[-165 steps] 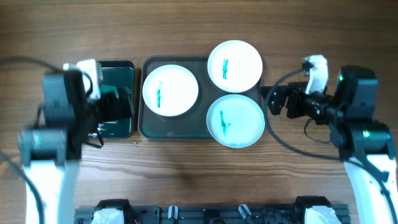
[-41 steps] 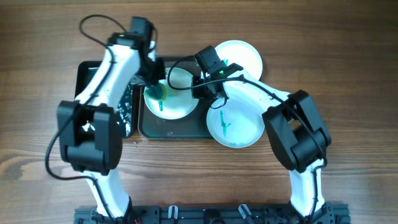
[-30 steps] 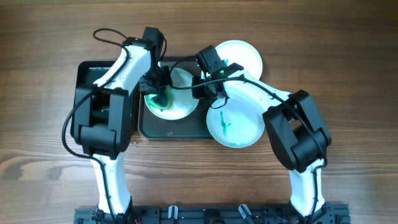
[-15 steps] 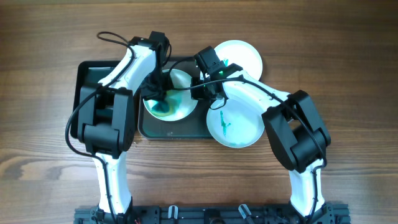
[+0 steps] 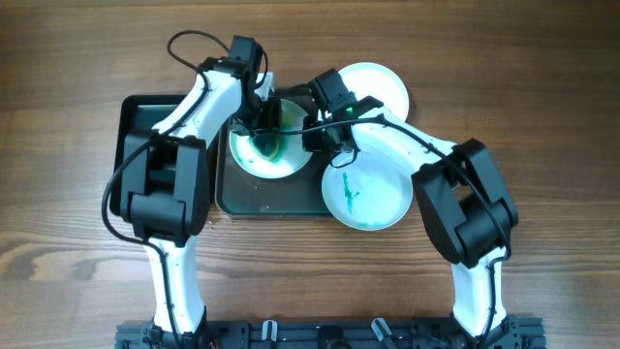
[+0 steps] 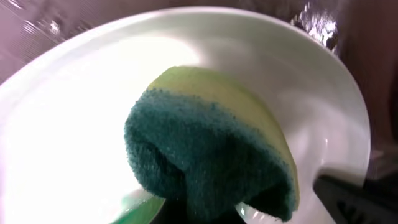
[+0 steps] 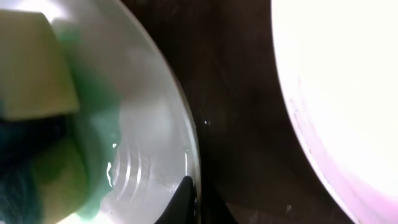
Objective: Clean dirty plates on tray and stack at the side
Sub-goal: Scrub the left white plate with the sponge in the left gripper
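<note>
A bare gap of tray [image 5: 311,178] is back from my right gripper, beside the white plate [image 5: 373,199]. My right gripper should next gently move the pinched rim back toward that gap and let go.
Three plates lie on the dark tray [image 5: 262,201]. The left plate [image 5: 250,163] has a green smear spread over it. My left gripper [image 5: 263,124] is shut on a green and yellow sponge [image 5: 271,143] that presses on this plate. In the left wrist view the sponge [image 6: 211,155] fills the middle, over the white plate [image 6: 68,124]. My right gripper [image 5: 318,136] is shut on that plate's right rim [image 7: 189,180], one finger inside and one outside. The far white plate [image 5: 380,89] and the near pale blue plate [image 5: 373,199] each carry a small green streak.
A smaller black tray [image 5: 136,121] sits left of the big tray, partly under my left arm. Both arms cross over the tray's far half. Bare wood table [image 5: 542,97] surrounds the trays.
The sponge has slid from the near left part of the plate toward its far right side, spreading green. My right gripper has kept its hold on the rim.
</note>
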Tool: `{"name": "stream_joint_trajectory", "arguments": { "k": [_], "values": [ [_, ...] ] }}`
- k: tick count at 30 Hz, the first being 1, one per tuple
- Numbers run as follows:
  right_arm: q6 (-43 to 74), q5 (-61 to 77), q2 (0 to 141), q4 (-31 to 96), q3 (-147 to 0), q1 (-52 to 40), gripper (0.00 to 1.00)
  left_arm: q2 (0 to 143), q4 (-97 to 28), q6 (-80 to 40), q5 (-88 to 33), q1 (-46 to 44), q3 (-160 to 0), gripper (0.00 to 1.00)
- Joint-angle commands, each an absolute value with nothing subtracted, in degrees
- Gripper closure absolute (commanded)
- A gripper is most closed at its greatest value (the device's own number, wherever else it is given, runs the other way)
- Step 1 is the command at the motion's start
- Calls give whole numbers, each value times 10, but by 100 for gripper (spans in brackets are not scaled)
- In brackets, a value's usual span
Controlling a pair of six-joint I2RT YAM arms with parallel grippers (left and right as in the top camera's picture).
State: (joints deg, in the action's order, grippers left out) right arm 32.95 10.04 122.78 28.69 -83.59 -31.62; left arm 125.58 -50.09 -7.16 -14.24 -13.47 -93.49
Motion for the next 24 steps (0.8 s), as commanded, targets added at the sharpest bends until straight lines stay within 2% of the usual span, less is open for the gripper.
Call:
{"name": "stream_joint_trajectory", "arguments": {
  "k": [1,3,7,9,13,17,18,21,24],
  "values": [
    [316,93,1249,303,-816,-325,96,1268,-534,-158,-2,-142,-934,96],
    [316,93,1249,303,-816,-325,96,1268,-574,-243,97,-144,-934,96],
    [316,93,1249,303,-816,-325,96,1268,-635,-262,90,-144,-934,96],
    [316,93,1249,303,-816,-325,96,1268,-639,-219,8,-144,-934,96],
    [316,93,1249,303,-816,-325,96,1268,-628,-50,-266,-144,-934,96],
    [316,93,1249,303,-816,-325,96,1268,-552,-68,-291,-143,-934,96],
    [316,93,1249,302,-816,-325,96,1268,-535,-69,-284,-143,-934,96],
    [316,93,1249,303,-816,-325,96,1268,-492,-157,-118,-143,-934,96],
    [316,93,1249,303,-816,-325,96,1268,-529,-282,142,-143,-934,96]
  ]
}}
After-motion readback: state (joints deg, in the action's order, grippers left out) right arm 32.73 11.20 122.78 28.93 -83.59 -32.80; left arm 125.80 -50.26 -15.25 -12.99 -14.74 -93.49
